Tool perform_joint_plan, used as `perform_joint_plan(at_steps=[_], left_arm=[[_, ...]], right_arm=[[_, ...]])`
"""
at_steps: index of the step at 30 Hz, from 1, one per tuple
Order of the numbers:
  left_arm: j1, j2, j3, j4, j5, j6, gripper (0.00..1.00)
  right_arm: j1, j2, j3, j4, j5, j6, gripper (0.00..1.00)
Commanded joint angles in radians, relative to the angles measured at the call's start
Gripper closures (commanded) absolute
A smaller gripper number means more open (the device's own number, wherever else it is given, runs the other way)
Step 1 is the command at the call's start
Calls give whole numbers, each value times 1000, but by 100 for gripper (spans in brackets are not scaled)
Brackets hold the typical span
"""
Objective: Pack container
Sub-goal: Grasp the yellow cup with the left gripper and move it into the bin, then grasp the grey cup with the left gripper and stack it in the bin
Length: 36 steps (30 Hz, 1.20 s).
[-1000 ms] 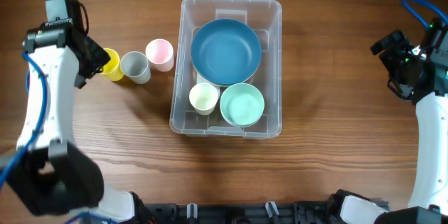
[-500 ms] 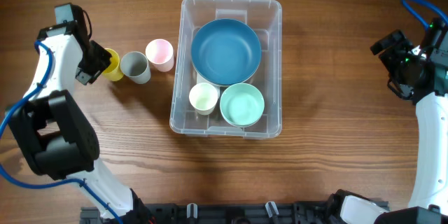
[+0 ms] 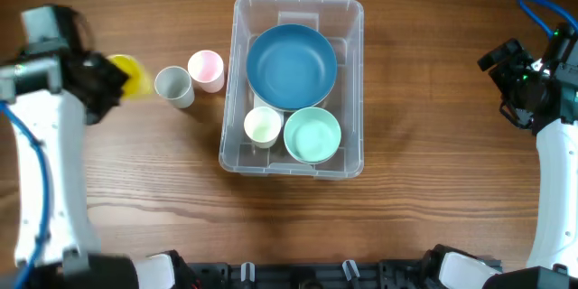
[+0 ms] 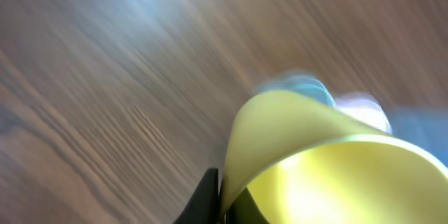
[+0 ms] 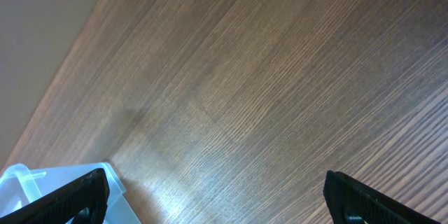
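Note:
My left gripper carries the yellow cup past the grey and pink cups next and down into the open pale cup in the container [image 3: 352, 81].
The clear container [image 3: 352, 81] sits mid-table and holds a blue bowl [image 3: 291, 66], a mint bowl [image 3: 312, 135] and a pale cup [image 3: 263, 125]. Left of it stand a pink cup [image 3: 206, 69] and a grey cup [image 3: 173, 86]. My left gripper [image 3: 110, 81] is shut on the rim of a yellow cup [image 3: 131, 74], which fills the blurred left wrist view [image 4: 315, 154]; one dark finger [image 4: 207, 199] lies outside the wall, the other inside. My right gripper [image 5: 217, 206] stands open over bare wood at the far right [image 3: 503, 86], nothing between its fingers.
A corner of the container [image 5: 42, 182] shows at the lower left of the right wrist view. Behind the yellow cup the grey cup [image 4: 301, 87] and pink cup [image 4: 364, 108] appear as blurs. Bare wooden tabletop [image 3: 433, 199] surrounds the bin.
My left gripper has closed on the yellow cup's rim and shifted it slightly left, away from the grey cup; the left arm is moving. The right arm is unchanged.

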Motion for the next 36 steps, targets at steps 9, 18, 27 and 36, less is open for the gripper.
perform_joint_plan(at_steps=[9, 18, 27, 36], left_arm=[[-635, -12, -18, 10, -79, 37, 96], [-715, 105, -99, 83, -80, -41, 96], [-699, 74, -85, 11, -100, -45, 56], [-328, -98, -45, -25, -174, -38, 32]], right_arm=[[2, 4, 5, 3, 10, 7, 0], [2, 4, 5, 3, 10, 7, 0], [2, 4, 5, 3, 10, 8, 0], [2, 4, 5, 3, 10, 7, 0]])
